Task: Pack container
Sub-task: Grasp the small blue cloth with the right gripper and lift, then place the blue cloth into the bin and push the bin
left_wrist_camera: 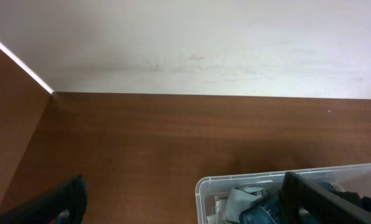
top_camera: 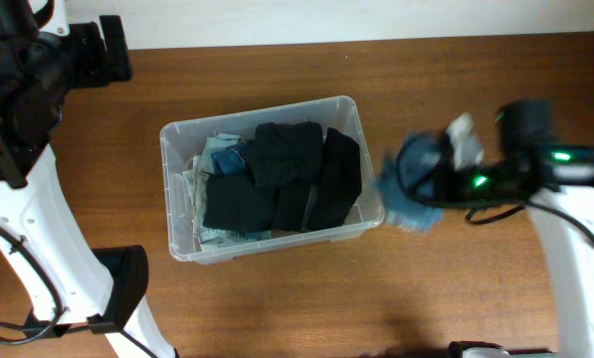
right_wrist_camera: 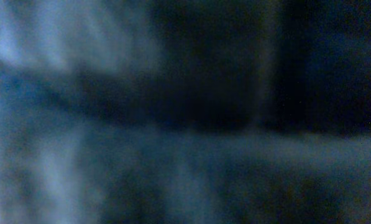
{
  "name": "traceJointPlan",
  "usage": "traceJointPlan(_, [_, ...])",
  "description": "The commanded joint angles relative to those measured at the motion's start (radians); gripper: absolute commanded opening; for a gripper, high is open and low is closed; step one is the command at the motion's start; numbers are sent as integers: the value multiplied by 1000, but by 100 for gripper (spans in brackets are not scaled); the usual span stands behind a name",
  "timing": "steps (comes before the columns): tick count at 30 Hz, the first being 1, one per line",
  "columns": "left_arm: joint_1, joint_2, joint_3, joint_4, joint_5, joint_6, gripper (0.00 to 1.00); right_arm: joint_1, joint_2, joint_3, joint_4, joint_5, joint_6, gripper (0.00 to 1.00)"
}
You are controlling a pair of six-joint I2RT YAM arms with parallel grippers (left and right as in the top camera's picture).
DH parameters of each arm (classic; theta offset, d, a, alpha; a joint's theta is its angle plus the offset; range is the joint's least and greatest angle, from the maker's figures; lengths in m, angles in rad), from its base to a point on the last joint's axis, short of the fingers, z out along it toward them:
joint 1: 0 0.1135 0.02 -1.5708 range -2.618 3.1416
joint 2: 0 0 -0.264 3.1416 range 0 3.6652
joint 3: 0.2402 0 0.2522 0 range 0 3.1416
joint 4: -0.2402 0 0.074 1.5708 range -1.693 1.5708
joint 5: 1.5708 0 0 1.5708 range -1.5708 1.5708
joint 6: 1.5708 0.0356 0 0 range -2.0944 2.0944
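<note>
Left of my right gripper in the overhead view lies the container's pale-cloth end (top_camera: 206,169), clear of black garments, so next that gripper should carry the blue cloth (top_camera: 413,211) there and release.
The clear plastic container (top_camera: 173,189) stands mid-table, holding black garments (top_camera: 287,174), a bit of blue denim (top_camera: 227,157) and pale cloth at its left end. My right gripper (top_camera: 416,189) is just off the container's right end, blurred, with a blue cloth (top_camera: 413,211) hanging from it. The right wrist view is filled by blurred blue fabric (right_wrist_camera: 110,124), and the jaws are hidden. My left gripper (top_camera: 107,50) is open and empty at the far left, away from the container. Its view shows spread fingers (left_wrist_camera: 182,190) and a container corner (left_wrist_camera: 204,186).
A white piece (top_camera: 463,134) shows beside the right arm's wrist; I cannot tell what it is. The table's back edge meets a white wall (left_wrist_camera: 185,50). Arm bases stand at the front left (top_camera: 117,298) and right (top_camera: 575,268). Brown tabletop (top_camera: 277,298) surrounds the container.
</note>
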Motion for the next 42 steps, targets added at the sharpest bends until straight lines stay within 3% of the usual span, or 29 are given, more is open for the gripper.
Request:
traceJointPlan(1, [3, -4, 7, 1, -7, -2, 100, 8, -47, 264, 32, -138, -10, 4])
traceJointPlan(5, [3, -4, 7, 1, -7, -3, 99, 72, -36, 317, 266, -229, 90, 4])
traceJointPlan(9, [3, -4, 7, 1, -7, -3, 99, 231, 41, 317, 435, -226, 114, 4])
traceJointPlan(12, [3, -4, 7, 1, -7, -2, 99, 399, 188, 317, 593, -216, 114, 4])
traceJointPlan(18, [3, -4, 7, 1, -7, -3, 99, 577, 517, 317, 790, -197, 115, 4])
traceJointPlan(21, [3, -4, 7, 1, -7, -3, 99, 643, 632, 317, 798, -172, 122, 4])
traceJointPlan(25, [3, -4, 7, 1, -7, -3, 99, 729, 732, 317, 679, -120, 190, 4])
traceJointPlan(30, [3, -4, 7, 1, -7, -3, 99, 804, 769, 317, 596, -137, 193, 4])
traceJointPlan(31, [3, -4, 7, 1, -7, -3, 99, 804, 769, 317, 598, -137, 193, 11])
traceJointPlan(33, [3, -4, 7, 1, -7, -2, 99, 796, 769, 317, 597, -137, 195, 47])
traceJointPlan(36, [3, -4, 7, 1, -7, -3, 99, 765, 750, 323, 578, -137, 212, 78])
traceJointPlan(38, [3, -4, 7, 1, -7, -2, 99, 736, 722, 329, 536, -103, 212, 84])
traceJointPlan(42, [3, -4, 7, 1, -7, -2, 99, 676, 631, 359, 475, 103, 234, 81])
